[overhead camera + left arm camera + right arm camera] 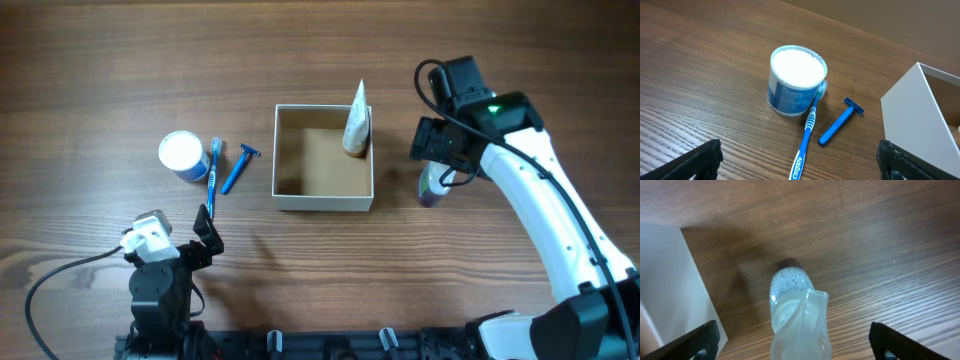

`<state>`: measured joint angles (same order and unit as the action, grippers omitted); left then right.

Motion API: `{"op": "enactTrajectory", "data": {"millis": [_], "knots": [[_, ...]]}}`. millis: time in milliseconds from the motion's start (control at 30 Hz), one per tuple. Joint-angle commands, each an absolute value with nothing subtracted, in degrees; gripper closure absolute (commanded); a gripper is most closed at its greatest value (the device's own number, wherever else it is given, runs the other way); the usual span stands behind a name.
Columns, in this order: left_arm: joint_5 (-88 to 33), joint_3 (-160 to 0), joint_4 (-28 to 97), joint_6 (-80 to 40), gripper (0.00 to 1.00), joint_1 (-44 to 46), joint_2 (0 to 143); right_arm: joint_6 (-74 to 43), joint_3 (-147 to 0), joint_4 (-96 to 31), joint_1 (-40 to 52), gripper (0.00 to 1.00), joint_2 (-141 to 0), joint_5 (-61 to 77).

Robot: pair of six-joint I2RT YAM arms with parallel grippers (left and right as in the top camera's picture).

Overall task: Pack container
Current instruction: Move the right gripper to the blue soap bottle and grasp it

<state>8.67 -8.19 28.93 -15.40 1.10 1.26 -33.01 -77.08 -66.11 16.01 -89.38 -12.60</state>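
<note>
I should next lower my right gripper nearly straight down around the upper end of the pale translucent bottle (440, 174) (802, 326), because the bottle is already between my spread fingers.
The container (323, 202) is a square white-walled box with a brown inside, at the table's middle. A white tube (356, 122) leans in its far right corner. My right gripper (432, 172) hangs open over a pale translucent bottle (431, 190) that lies just right of the box. In the right wrist view the bottle (797, 320) sits between the spread fingers (795, 342), untouched. My left gripper (205, 228) is open and empty near the front left. A blue jar (796, 80), a blue toothbrush (807, 135) and a blue razor (839, 122) lie ahead of it.
The box wall (920, 125) stands at the right of the left wrist view, and its wall (665, 290) at the left of the right wrist view. The jar (182, 155), toothbrush (212, 172) and razor (237, 168) lie left of the box.
</note>
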Motion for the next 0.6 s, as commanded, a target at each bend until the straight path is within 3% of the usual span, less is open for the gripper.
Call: {"op": "enactTrajectory", "data": {"millis": [0,100,267,433,567], "knots": [[8.4,-8.1,28.8,-15.5,0.0,1.0,0.9,-33.2,-73.7,-64.8,16.0,0.1,-90.8,-11.3],[8.4,-8.1,28.8,-15.5,0.0,1.0,0.9,-33.1,-71.8,-63.3,16.0,0.16,-90.8,-10.8],[8.4,-8.1,28.8,-15.5,0.0,1.0,0.9,-32.7,-69.6,-60.5,16.0,0.17,-90.8,-10.6],[8.4,-8.1,28.8,-15.5,0.0,1.0,0.9,-31.5,-69.6,-57.8,16.1,0.36,-90.8,-10.2],[8.4,-8.1,28.8,-15.5,0.0,1.0,0.9,-31.5,-69.6,-58.2,16.1,0.43,-90.8,-10.1]]}}
